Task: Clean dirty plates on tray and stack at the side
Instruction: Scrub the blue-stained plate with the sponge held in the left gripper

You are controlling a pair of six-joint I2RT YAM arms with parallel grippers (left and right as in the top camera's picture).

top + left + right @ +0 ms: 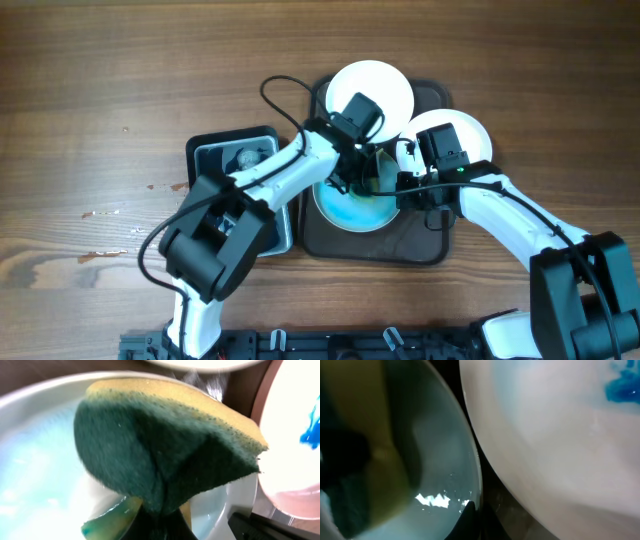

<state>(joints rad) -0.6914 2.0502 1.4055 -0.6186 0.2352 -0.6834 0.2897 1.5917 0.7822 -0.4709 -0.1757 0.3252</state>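
Note:
The black tub (228,165) is to the left in the overhead view, so my left gripper needs to sweep across the plate next and go over the tub to release the sponge.
On the dark tray (420,245) lie three white plates. The front plate (352,212) carries a wide pale-blue wet smear. My left gripper (358,175) is shut on a green and yellow sponge (165,440), which it holds over this plate (35,460). From the right, my right gripper (405,190) comes in, shut on the same plate's rim (472,495). The right plate (455,130) has a blue smear at its centre (622,385). The back plate (372,88) looks white, and my left arm hides part of it.
A smaller black tub (240,190) stands left of the tray, under my left arm. Bare wooden table (100,120) lies to the left, and behind the tray too. The plates sit close together, and the right plate (290,435) is just beside the sponge.

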